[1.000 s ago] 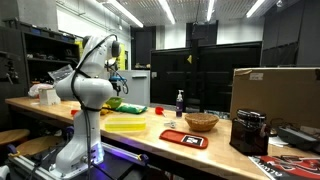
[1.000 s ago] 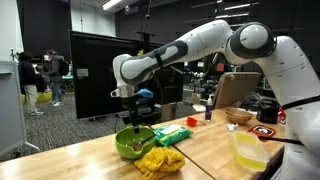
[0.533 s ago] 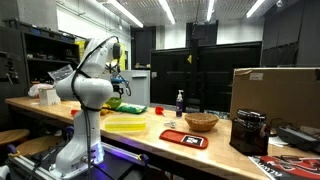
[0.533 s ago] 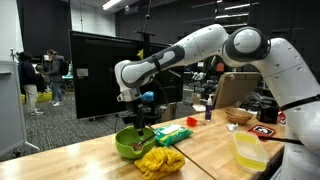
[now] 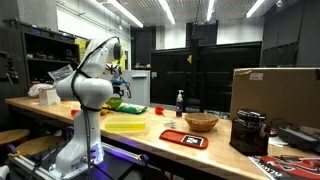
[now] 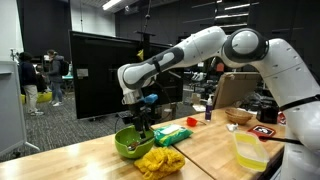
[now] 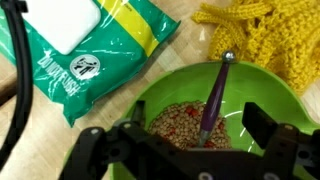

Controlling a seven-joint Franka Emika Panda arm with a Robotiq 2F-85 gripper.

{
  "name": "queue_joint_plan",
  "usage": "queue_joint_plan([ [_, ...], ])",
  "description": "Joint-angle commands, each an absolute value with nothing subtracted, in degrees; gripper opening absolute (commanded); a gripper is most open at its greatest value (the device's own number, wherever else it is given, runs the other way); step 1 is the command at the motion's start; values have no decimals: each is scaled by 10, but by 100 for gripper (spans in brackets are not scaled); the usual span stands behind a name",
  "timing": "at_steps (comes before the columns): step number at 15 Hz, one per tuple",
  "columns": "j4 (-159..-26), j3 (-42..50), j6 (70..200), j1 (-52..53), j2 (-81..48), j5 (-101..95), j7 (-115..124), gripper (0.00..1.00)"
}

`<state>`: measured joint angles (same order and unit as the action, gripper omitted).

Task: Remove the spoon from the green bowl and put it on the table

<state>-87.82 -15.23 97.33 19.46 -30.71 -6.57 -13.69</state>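
My gripper should move toward the yellow knitted cloth next, center the spoon handle [image 7: 213, 105], which is nearer one open finger, then close.
The green bowl [image 7: 180, 85] fills the lower wrist view and holds brown and red bits. A purple-handled spoon [image 7: 212, 100] stands in them, its grey tip leaning on the far rim. My gripper [image 7: 195, 140] is open right above the bowl, one finger on each side of the spoon handle, not touching it. In an exterior view the gripper [image 6: 141, 125] hangs just over the green bowl [image 6: 129, 144] on the light wooden table [image 6: 200, 160]. In an exterior view [image 5: 117, 98] the bowl shows beside the arm.
A green and yellow wipes pack [image 7: 90, 50] [image 6: 172, 134] and a yellow knitted cloth [image 7: 262, 35] [image 6: 158, 160] lie beside the bowl. A flat yellow-green tray [image 5: 125, 124], a woven basket [image 5: 201, 122], a bottle [image 5: 180, 103] and a cardboard box [image 5: 275, 92] stand farther along.
The gripper has moved a little sideways and down towards the green bowl. It stays open.
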Motion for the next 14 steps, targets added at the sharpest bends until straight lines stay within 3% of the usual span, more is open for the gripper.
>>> queue_joint_plan([
  [1, -896, -152, 970, 189, -299, -41, -117, 100],
  [14, -902, -154, 952, 191, -302, -5, -87, 97],
])
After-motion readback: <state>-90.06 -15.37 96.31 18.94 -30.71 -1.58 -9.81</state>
